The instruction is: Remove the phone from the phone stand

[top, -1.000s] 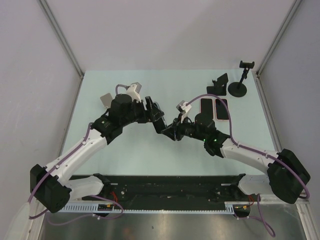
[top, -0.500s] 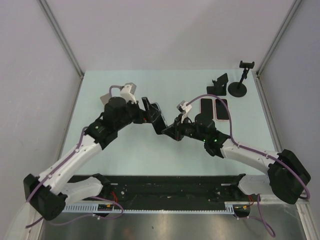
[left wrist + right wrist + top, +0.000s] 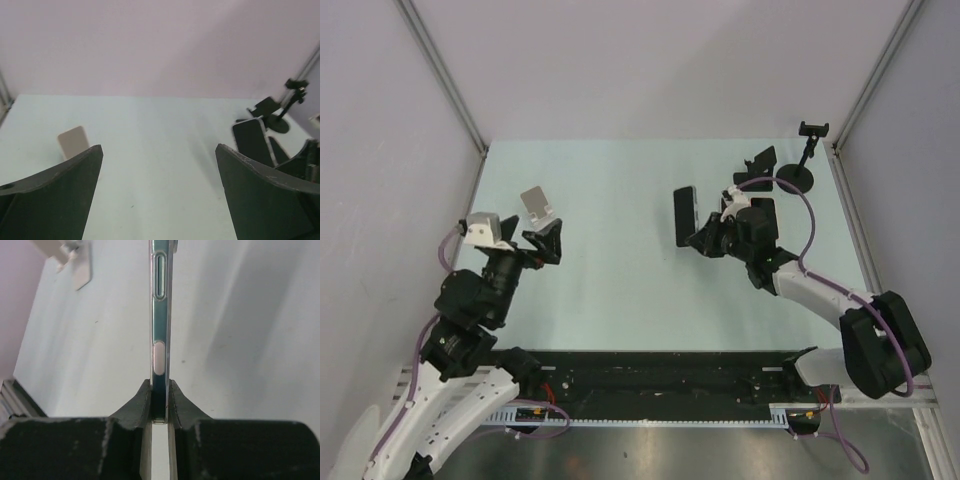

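Observation:
I should next put the phone in my right gripper down on the clear tabletop beside the dark phones and let go of its long edge, because that spot is below my gripper.
The phone [image 3: 685, 216] is a black slab, apart from the stand and right of the table's middle. My right gripper [image 3: 704, 238] is shut on its lower edge. In the right wrist view the phone [image 3: 161, 315] runs edge-on up from between the clamped fingers [image 3: 142, 400]. The white phone stand [image 3: 535, 203] sits bare at the left and shows small in the left wrist view [image 3: 73, 141]. My left gripper [image 3: 544, 246] hangs open just below the stand, nothing between its fingers [image 3: 55, 190]. That view also catches the phone [image 3: 252, 141] at the far right.
Two dark phones [image 3: 764, 216] lie flat behind the right gripper, partly hidden. A black folding stand [image 3: 758, 166] and a round-based stand [image 3: 794, 179] with a clamp [image 3: 812, 127] occupy the back right corner. Grey walls close in on both sides.
Both grippers met at the table's middle with the phone. The left one opened, let go and drew back to the left. The right one carried the phone to the right.

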Motion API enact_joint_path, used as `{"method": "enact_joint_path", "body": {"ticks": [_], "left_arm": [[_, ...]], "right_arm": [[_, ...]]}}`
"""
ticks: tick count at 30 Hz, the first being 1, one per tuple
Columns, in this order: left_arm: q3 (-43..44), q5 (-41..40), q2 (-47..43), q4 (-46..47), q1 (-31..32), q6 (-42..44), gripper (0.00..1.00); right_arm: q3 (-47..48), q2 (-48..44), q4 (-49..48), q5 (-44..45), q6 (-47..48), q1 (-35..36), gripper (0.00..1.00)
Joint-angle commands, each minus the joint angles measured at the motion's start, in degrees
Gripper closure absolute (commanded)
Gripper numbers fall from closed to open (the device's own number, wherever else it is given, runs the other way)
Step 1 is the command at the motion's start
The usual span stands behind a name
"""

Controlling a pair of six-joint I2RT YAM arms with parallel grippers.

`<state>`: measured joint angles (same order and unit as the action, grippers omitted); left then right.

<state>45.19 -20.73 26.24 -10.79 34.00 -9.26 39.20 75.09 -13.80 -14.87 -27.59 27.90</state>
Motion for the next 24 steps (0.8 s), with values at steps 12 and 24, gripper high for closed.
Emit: {"method": "enact_joint_path", "body": {"ticks": [12, 24], "left_arm": [[-10.29, -4.23, -2.86, 1.38, -0.34, 7.67, 0.00], [-11.26, -4.05, -4.62, 2.00, -0.34, 7.85, 0.00]], "right_arm": [[10.37, 20.71, -0.35, -5.60, -3.34, -9.53, 1.00], [15.11, 28.79, 0.88, -5.34, -3.96, -12.61, 1.00]]}}
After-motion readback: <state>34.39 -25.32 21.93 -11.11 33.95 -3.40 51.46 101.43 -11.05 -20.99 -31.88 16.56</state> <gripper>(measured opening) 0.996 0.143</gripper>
